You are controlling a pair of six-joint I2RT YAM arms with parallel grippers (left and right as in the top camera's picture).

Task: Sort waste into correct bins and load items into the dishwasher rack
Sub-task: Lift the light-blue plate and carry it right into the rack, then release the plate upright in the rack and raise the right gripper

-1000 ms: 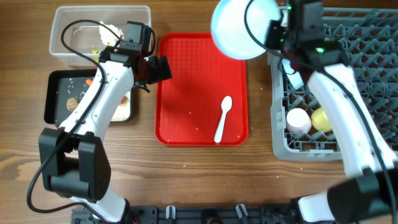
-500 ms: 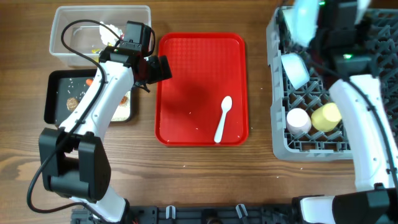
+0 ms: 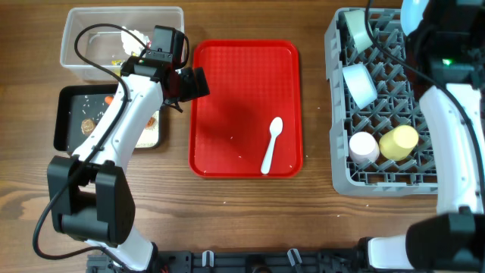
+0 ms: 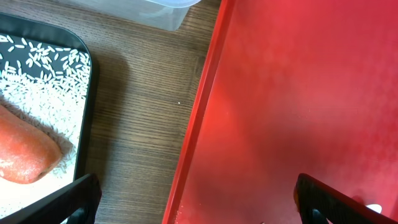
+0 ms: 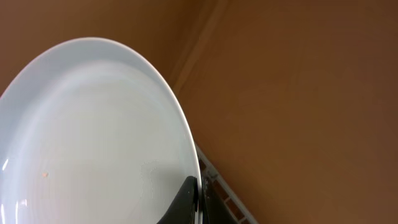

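Observation:
My right gripper brings the plate down into the rack beside the far pale green bowl next, since the slots stand empty there.
My right gripper (image 5: 196,202) is shut on the rim of the round light-blue plate (image 5: 93,137), one dark finger lying on its face. In the overhead view only a sliver of the plate (image 3: 411,9) shows, at the far edge of the grey dishwasher rack (image 3: 386,178). A pale green bowl, a pale blue bowl (image 3: 356,26) (image 3: 360,83), a pink cup (image 3: 364,148) and a yellow cup (image 3: 399,142) sit in the rack. The white spoon (image 3: 272,144) lies on the red tray (image 3: 242,76). My left gripper (image 4: 199,205) hangs open and empty across the red tray's left rim (image 4: 205,106).
The black bin (image 3: 67,98) holds an orange carrot (image 4: 25,155), rice (image 4: 43,81) and a brown lump (image 3: 87,126). The clear tub (image 3: 79,23) behind it holds white tissue and wrappers. My right arm (image 3: 455,129) stretches over the rack's right side.
My right arm carried the plate from above the red tray's far right corner rightward over the rack to its far edge. The left arm stayed still.

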